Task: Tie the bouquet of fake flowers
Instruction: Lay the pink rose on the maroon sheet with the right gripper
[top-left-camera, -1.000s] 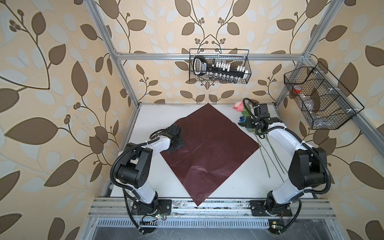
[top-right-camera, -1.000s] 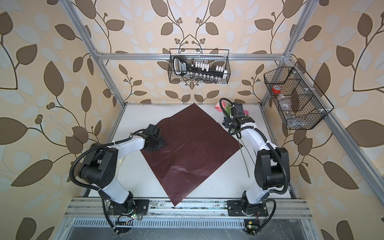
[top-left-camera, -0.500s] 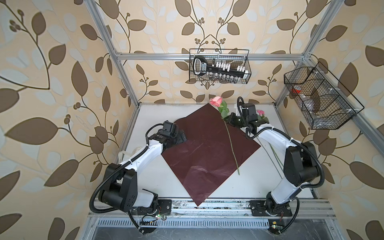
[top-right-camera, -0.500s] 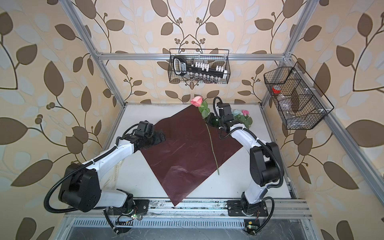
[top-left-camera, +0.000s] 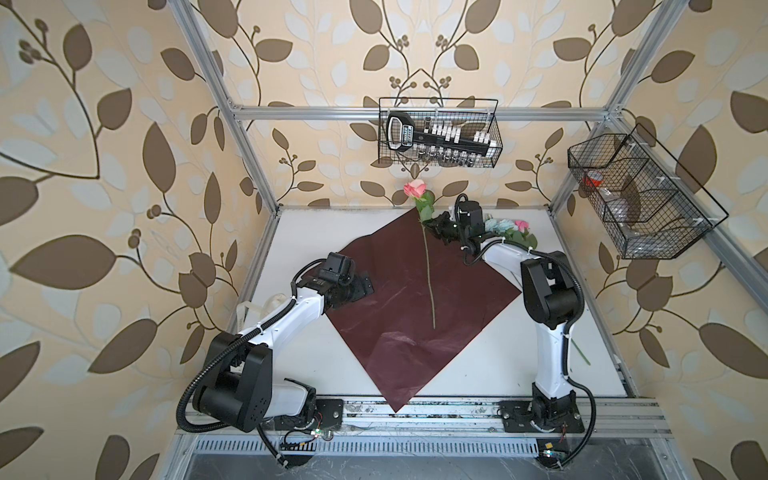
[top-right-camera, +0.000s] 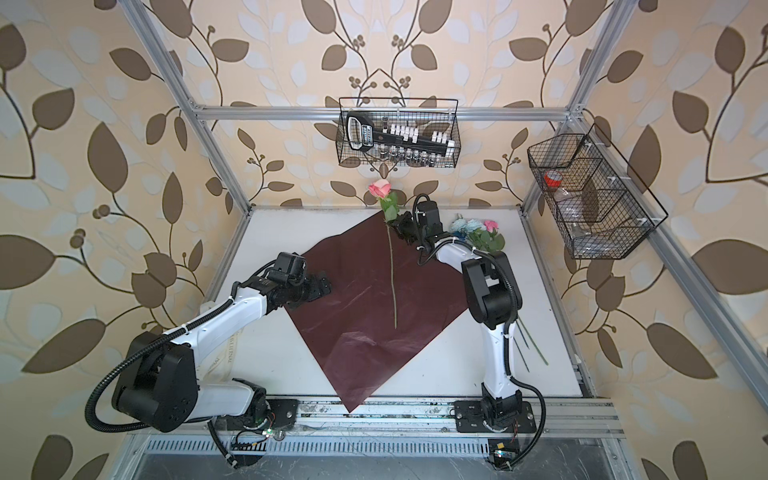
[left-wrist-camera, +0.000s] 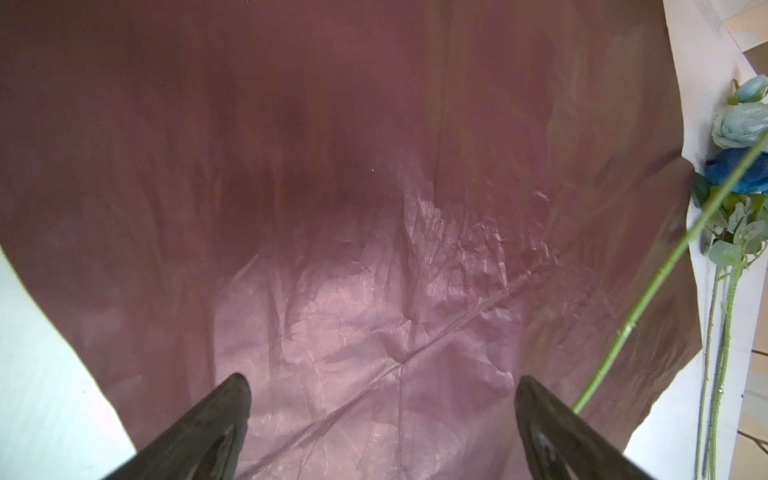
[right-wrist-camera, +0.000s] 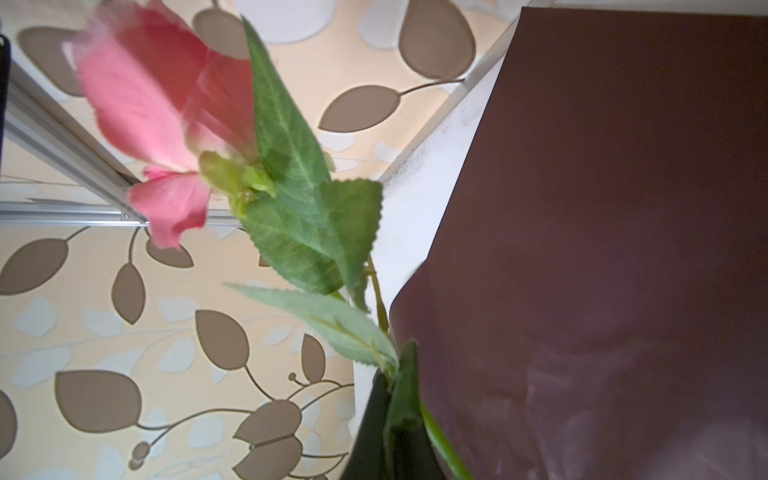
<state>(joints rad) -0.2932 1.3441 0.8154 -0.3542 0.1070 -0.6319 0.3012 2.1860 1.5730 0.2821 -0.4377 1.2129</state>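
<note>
The rose's stem goes down with my right gripper onto the far corner of the dark red sheet next for release there, since the rose still hangs above it.
The bouquet of fake flowers (top-left-camera: 509, 230) (top-right-camera: 478, 232) lies at the table's back right, pale-blue and pink blooms with green leaves; the left wrist view shows its blue blooms (left-wrist-camera: 739, 124). One pink rose (top-left-camera: 414, 189) (top-right-camera: 379, 189) (right-wrist-camera: 145, 104) is apart from it. My right gripper (top-left-camera: 436, 226) (top-right-camera: 401, 226) (right-wrist-camera: 399, 415) is shut on that rose's stem below the leaves. The stem (left-wrist-camera: 665, 266) hangs down over the dark red sheet (top-left-camera: 399, 299) (left-wrist-camera: 332, 166). My left gripper (top-left-camera: 361, 286) (top-right-camera: 322, 286) (left-wrist-camera: 382, 382) is open and empty above the sheet's left corner.
A cream printed ribbon (top-right-camera: 226, 361) lies under my left arm by the left wall. Loose green stems (top-right-camera: 532, 345) run along the table's right side. Wire baskets hang on the back wall (top-left-camera: 438, 139) and on the right wall (top-left-camera: 636, 195).
My right gripper has lifted the pink rose off the bunch and carried it left over the sheet's far corner. My left gripper has opened wider and risen off the sheet's left corner.
</note>
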